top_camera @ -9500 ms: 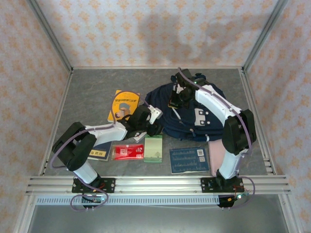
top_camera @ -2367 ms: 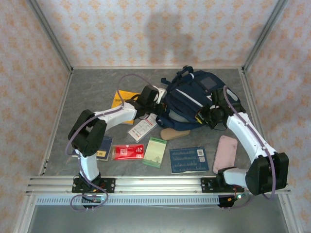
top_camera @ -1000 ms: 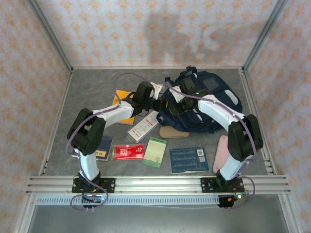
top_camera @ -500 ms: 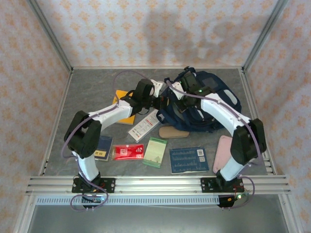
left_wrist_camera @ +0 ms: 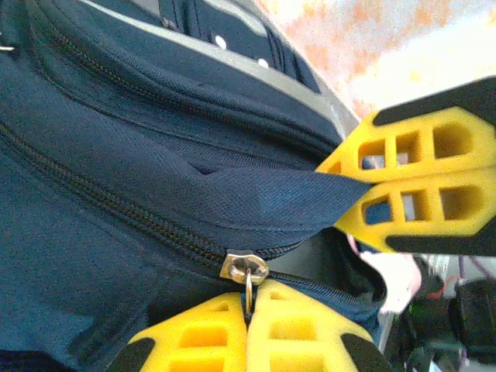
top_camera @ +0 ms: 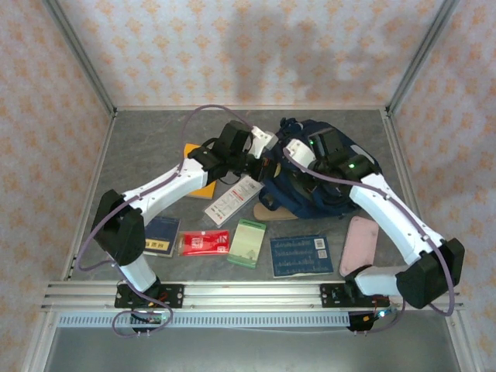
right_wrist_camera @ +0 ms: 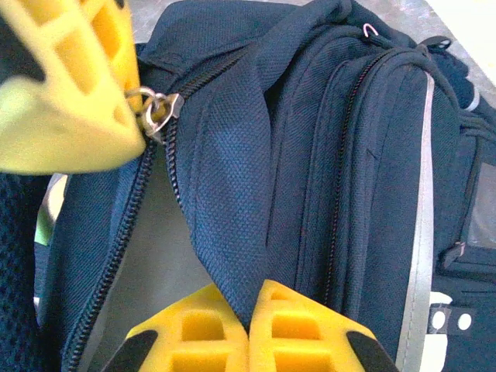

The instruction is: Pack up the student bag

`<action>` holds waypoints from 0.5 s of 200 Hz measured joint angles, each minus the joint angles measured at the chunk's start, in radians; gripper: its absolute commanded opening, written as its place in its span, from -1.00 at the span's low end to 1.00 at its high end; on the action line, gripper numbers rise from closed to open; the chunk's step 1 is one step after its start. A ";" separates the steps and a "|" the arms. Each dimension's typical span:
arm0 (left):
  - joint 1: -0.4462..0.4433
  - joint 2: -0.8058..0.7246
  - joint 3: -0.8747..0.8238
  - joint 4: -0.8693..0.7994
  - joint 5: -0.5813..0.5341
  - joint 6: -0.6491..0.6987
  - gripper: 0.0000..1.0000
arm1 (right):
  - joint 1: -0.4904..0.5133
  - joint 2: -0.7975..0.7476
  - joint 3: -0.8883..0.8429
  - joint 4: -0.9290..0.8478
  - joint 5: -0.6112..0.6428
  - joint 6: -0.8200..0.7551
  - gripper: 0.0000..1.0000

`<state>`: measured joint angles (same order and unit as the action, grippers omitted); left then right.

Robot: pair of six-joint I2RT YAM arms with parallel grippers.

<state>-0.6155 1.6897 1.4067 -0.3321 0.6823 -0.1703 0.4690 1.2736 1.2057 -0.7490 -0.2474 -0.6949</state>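
Observation:
The left gripper pulls the ring outward along the closed zipper track [left_wrist_camera: 101, 195] and releases it next, because the zipper is open only behind the slider.
The student bag [top_camera: 308, 191], dark navy with grey stripes, lies bunched at the table's back right. My left gripper [top_camera: 264, 160] is at its left edge, shut on the ring of the metal zipper pull [left_wrist_camera: 245, 268]. Behind the slider the zipper gapes, showing pale lining. My right gripper [top_camera: 288, 159] is close beside it, shut on a fold of the bag's fabric [right_wrist_camera: 232, 178] next to the zipper. In the right wrist view the left gripper's fingers [right_wrist_camera: 70, 93] hold the zipper pull [right_wrist_camera: 159, 108] at upper left. The right gripper's fingers [left_wrist_camera: 411, 186] pinch the fabric fold in the left wrist view.
In front of the bag lie a white leaflet [top_camera: 234, 200], a tan pouch [top_camera: 273, 211], a green notebook [top_camera: 246, 242], a red packet [top_camera: 204, 242], a dark booklet [top_camera: 161, 235], a blue card [top_camera: 301, 255] and a pink case [top_camera: 359, 244]. An orange book [top_camera: 203, 188] lies under the left arm.
The right arm's elbow has swung out to the right and its gripper now pinches the bag's fabric. The bag has bunched towards the centre. The left gripper has risen and shut on the zipper pull.

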 measured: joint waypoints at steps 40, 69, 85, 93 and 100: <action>0.006 -0.001 0.000 -0.089 0.047 0.111 -1.00 | 0.002 -0.034 -0.040 -0.033 -0.042 -0.090 -1.00; 0.036 -0.001 0.001 -0.120 0.087 0.183 -1.00 | 0.007 -0.040 -0.042 -0.047 -0.068 -0.139 -1.00; 0.064 0.000 0.004 -0.135 0.109 0.221 -1.00 | 0.019 -0.041 -0.043 -0.048 -0.074 -0.164 -1.00; 0.076 0.003 0.008 -0.142 0.119 0.234 -1.00 | 0.024 -0.041 -0.045 -0.048 -0.076 -0.175 -1.00; 0.089 0.010 0.017 -0.151 0.122 0.250 -1.00 | 0.027 -0.043 -0.046 -0.048 -0.076 -0.182 -1.00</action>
<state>-0.5270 1.6993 1.4239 -0.4828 0.8047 0.0795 0.4961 1.2308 1.1595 -0.7971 -0.3229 -0.8772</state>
